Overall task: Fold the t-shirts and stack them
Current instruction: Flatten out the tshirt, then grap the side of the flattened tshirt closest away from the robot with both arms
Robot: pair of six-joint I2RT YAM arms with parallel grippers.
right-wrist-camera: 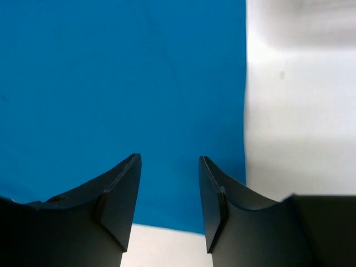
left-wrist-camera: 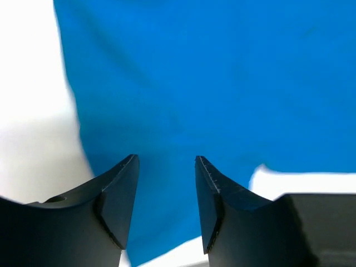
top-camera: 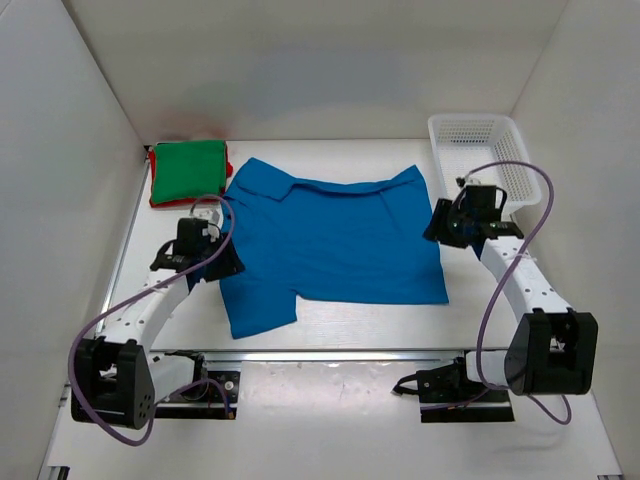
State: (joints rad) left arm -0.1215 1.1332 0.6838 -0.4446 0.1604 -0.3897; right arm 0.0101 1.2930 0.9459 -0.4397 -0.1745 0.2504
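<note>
The blue sleeve's near corner (top-camera: 237,328) (left-wrist-camera: 135,255) lies below the left gripper, toward the robot's base, and the gripper's fingers hover short of it. The left gripper will move back and down onto that corner next.
A bright blue collared t-shirt (top-camera: 330,240) lies spread flat in the middle of the table, collar toward the far left. A folded green t-shirt (top-camera: 187,172) lies at the far left corner on top of a red one (top-camera: 152,188) showing only an edge. My left gripper (top-camera: 228,262) is open at the blue shirt's left edge; in the left wrist view (left-wrist-camera: 167,161) blue cloth (left-wrist-camera: 211,83) lies below its jaws. My right gripper (top-camera: 437,230) is open at the shirt's right edge; in the right wrist view (right-wrist-camera: 169,161) it hovers over blue cloth (right-wrist-camera: 111,83) near the shirt's corner.
A white plastic mesh basket (top-camera: 482,150) stands at the far right corner, just behind my right arm. White walls enclose the table on the left, back and right. Both arm bases sit at the near edge.
</note>
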